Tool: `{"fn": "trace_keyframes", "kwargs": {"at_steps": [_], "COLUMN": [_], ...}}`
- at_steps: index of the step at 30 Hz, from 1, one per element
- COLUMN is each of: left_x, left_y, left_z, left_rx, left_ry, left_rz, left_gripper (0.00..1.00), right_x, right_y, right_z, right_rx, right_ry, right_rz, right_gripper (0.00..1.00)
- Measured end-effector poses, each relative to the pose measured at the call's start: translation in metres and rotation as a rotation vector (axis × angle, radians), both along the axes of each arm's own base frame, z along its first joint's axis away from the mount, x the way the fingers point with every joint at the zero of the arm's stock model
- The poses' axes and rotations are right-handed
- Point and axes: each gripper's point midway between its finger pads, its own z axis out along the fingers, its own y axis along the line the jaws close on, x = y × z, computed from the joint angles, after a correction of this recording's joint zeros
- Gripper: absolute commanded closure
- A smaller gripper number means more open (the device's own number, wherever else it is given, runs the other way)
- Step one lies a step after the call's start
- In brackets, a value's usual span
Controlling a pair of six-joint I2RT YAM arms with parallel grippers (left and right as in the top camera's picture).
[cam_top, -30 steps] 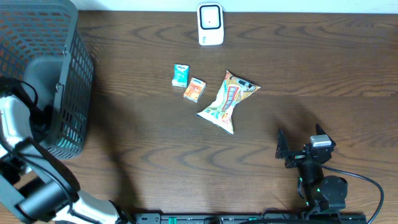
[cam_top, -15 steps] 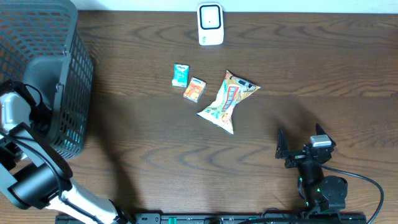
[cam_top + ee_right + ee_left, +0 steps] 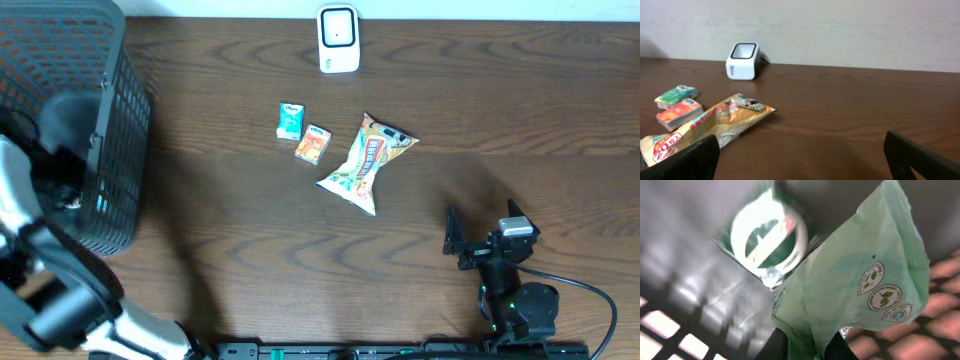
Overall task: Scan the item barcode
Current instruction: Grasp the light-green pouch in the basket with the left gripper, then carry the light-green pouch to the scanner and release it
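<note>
I will lift my left gripper from the basket [image 3: 120,130], swing it by the scanner and lower it to let go of the bag between the teal packet and the snack bag, where the tabletop is bare.
My left gripper [image 3: 807,345] is inside the dark mesh basket [image 3: 120,130], shut on the lower edge of a pale green bag [image 3: 855,275] with round printed logos. No barcode shows on the bag's visible face. In the overhead view the left arm [image 3: 15,200] reaches into the basket from the left edge. The white barcode scanner [image 3: 338,38] stands at the table's far edge, also in the right wrist view [image 3: 742,61]. My right gripper [image 3: 802,147] rests open near the front right [image 3: 484,228], with nothing between its fingers.
A round white-rimmed green container [image 3: 767,237] lies in the basket beside the bag. On the table lie a teal packet [image 3: 290,120], an orange packet [image 3: 313,143] and a yellow snack bag [image 3: 365,165], between the scanner and my right gripper.
My left gripper has closed on the green bag, and the left arm has shifted farther up inside the basket. The right arm and the table items have not moved.
</note>
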Motion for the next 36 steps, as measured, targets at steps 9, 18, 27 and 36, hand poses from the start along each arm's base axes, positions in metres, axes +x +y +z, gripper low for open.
{"fn": "trace_keyframes", "kwargs": {"at_steps": [9, 18, 27, 36], "left_x": [0.010, 0.030, 0.078, 0.124], "left_y": [-0.009, -0.179, -0.307, -0.390], "left_z": [0.252, 0.344, 0.260, 0.129], "left_rx": [0.392, 0.104, -0.214, -0.191], "left_ry": [-0.746, -1.177, -0.948, -0.639], "left_rz": [0.073, -0.412, -0.700, -0.790], "left_gripper": [0.93, 0.93, 0.93, 0.93], "right_x": [0.000, 0.000, 0.000, 0.000], "right_y": [0.000, 0.000, 0.000, 0.000], "right_z": [0.000, 0.000, 0.000, 0.000], "right_rx": [0.000, 0.000, 0.000, 0.000], "right_ry": [0.000, 0.000, 0.000, 0.001], "right_rz": [0.000, 0.000, 0.000, 0.000], "right_gripper": [0.01, 0.01, 0.01, 0.01]}}
